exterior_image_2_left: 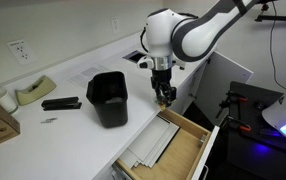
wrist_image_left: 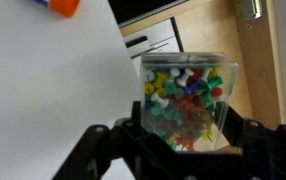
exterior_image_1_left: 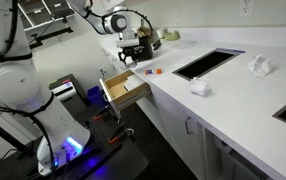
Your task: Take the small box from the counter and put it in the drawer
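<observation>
The robot's gripper needs to move past the counter edge next, go down into the open drawer [exterior_image_1_left: 124, 88] and let go of the small box, because there is bare wood beside the drawer's white flat items.
My gripper [wrist_image_left: 183, 132] is shut on the small box [wrist_image_left: 183, 95], a clear little box full of coloured push pins. In the wrist view it hangs over the counter's edge, with the open drawer [wrist_image_left: 213, 30] just beyond it. In both exterior views the gripper [exterior_image_1_left: 133, 57] [exterior_image_2_left: 164, 96] is held above the counter edge, beside the pulled-out wooden drawer [exterior_image_1_left: 124, 88] [exterior_image_2_left: 173, 145]. The drawer holds some white and grey flat items.
A black container [exterior_image_2_left: 107, 98] stands on the white counter [exterior_image_2_left: 73, 125] close to the gripper. A glue stick with an orange cap [wrist_image_left: 55, 6] [exterior_image_1_left: 149, 71] lies on the counter. A stapler [exterior_image_2_left: 61, 103], tape dispenser [exterior_image_2_left: 33, 92], sink cutout [exterior_image_1_left: 208, 63] and crumpled paper [exterior_image_1_left: 261, 66] lie further off.
</observation>
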Controlling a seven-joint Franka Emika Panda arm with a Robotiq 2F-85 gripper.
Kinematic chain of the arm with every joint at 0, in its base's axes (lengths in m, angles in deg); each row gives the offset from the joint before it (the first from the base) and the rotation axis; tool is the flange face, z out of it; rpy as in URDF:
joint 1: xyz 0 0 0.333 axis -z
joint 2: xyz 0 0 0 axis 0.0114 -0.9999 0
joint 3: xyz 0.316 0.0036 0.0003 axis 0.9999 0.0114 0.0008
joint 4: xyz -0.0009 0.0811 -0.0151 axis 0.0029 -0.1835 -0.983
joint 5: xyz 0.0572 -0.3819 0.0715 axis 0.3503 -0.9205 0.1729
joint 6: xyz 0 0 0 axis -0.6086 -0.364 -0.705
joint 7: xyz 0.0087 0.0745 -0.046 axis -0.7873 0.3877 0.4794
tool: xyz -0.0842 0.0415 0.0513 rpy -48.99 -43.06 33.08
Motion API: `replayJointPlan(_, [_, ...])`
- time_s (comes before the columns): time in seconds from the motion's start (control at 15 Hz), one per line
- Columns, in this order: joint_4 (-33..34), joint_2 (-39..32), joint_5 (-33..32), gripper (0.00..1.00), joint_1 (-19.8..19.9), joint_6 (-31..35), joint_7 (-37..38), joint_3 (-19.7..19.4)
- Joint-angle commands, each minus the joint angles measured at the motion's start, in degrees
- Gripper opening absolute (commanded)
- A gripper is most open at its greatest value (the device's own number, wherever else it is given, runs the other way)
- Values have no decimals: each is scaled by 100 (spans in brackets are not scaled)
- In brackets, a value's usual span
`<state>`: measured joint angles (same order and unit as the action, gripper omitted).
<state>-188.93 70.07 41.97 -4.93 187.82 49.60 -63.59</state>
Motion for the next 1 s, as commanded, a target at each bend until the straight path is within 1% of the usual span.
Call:
replayJointPlan(0.0, [-940,443,-214,49,-371,659,125,158])
replayJointPlan(0.27, [-1424,337,-970,49,-866,1698,546,195])
replayJointPlan(0.53, [-1515,-25,-1859,49,-1205,2599,1063,113])
replayJointPlan(0.73, [-1390,-383,-2333,49,-1403,2978,1439,-1])
replayJointPlan(0.93, [-1294,-777,-2457,49,-1453,3222,1560,-43])
